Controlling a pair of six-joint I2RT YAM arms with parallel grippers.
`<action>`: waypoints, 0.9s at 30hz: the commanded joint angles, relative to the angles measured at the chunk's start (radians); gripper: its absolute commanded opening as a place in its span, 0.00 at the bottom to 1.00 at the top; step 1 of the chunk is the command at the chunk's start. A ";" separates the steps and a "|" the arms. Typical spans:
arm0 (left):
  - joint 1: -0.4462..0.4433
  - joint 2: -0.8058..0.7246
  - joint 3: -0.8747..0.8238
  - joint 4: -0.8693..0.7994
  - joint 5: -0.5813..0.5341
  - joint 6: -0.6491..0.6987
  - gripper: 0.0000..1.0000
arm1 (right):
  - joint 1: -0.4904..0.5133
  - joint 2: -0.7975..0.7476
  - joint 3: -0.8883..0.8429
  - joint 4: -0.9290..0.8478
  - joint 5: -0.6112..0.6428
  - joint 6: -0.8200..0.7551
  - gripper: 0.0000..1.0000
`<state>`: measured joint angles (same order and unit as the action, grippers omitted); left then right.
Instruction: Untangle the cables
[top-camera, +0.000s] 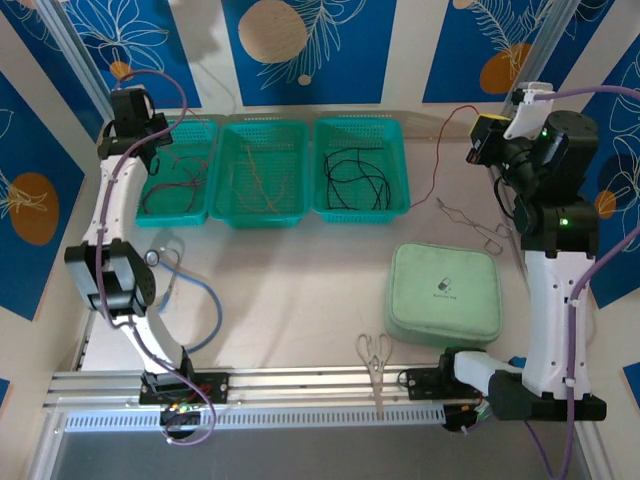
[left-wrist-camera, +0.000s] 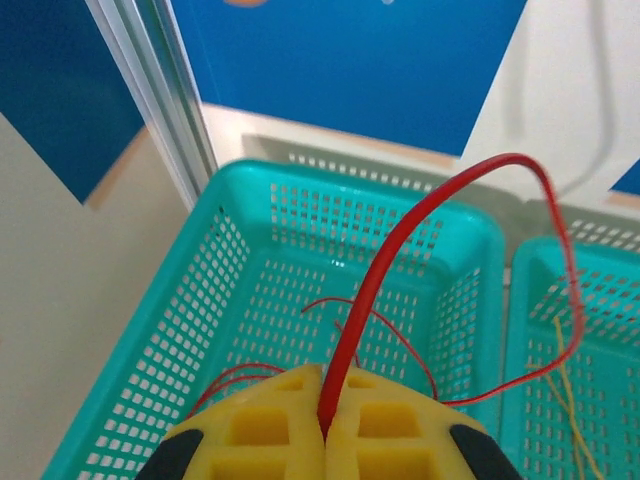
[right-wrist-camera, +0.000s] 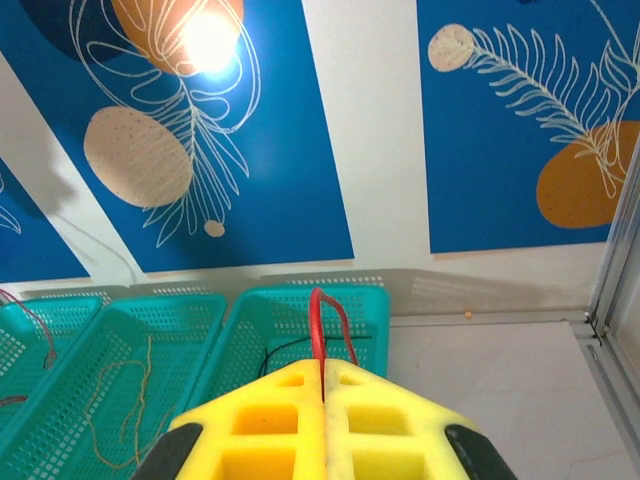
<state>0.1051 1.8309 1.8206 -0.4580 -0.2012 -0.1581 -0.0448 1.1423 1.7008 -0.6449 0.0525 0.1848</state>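
Matching red cables lie in the basket. My left gripper will go down into the basket with the red cables and tilt toward the basket's bottom to release the held cable.
Three teal baskets stand in a row at the back. The left basket (top-camera: 178, 215) holds red cables (top-camera: 170, 185), the middle one yellow-tan cables (top-camera: 265, 172), the right one black cables (top-camera: 360, 170). My left gripper (top-camera: 158, 140) hovers over the left basket. Its yellow fingers (left-wrist-camera: 270, 420) are shut on a red cable (left-wrist-camera: 400, 250) that arcs up and drops back toward the basket. My right gripper (top-camera: 478, 140) is raised beyond the right basket (right-wrist-camera: 300, 315), shut on another red cable (right-wrist-camera: 316, 320) that trails down to the table (top-camera: 436, 170).
A blue-tubed stethoscope (top-camera: 205, 300) lies near the left arm. A green zip case (top-camera: 444, 293) sits front right, scissors (top-camera: 375, 352) by the metal rail, and a thin metal tool (top-camera: 470, 222) lies near the right arm.
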 joint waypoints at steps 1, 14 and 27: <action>0.026 0.066 0.011 -0.035 0.027 -0.064 0.00 | 0.005 -0.003 0.036 0.005 -0.002 -0.020 0.00; 0.160 0.113 -0.193 0.136 0.042 -0.398 0.00 | -0.005 0.022 0.079 -0.006 -0.020 -0.034 0.00; 0.133 0.263 -0.149 0.033 0.168 -0.324 0.00 | -0.003 0.034 0.092 0.003 -0.041 -0.018 0.00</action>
<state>0.2581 2.0460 1.6558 -0.3622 -0.0933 -0.5137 -0.0467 1.1782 1.7592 -0.6525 0.0353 0.1646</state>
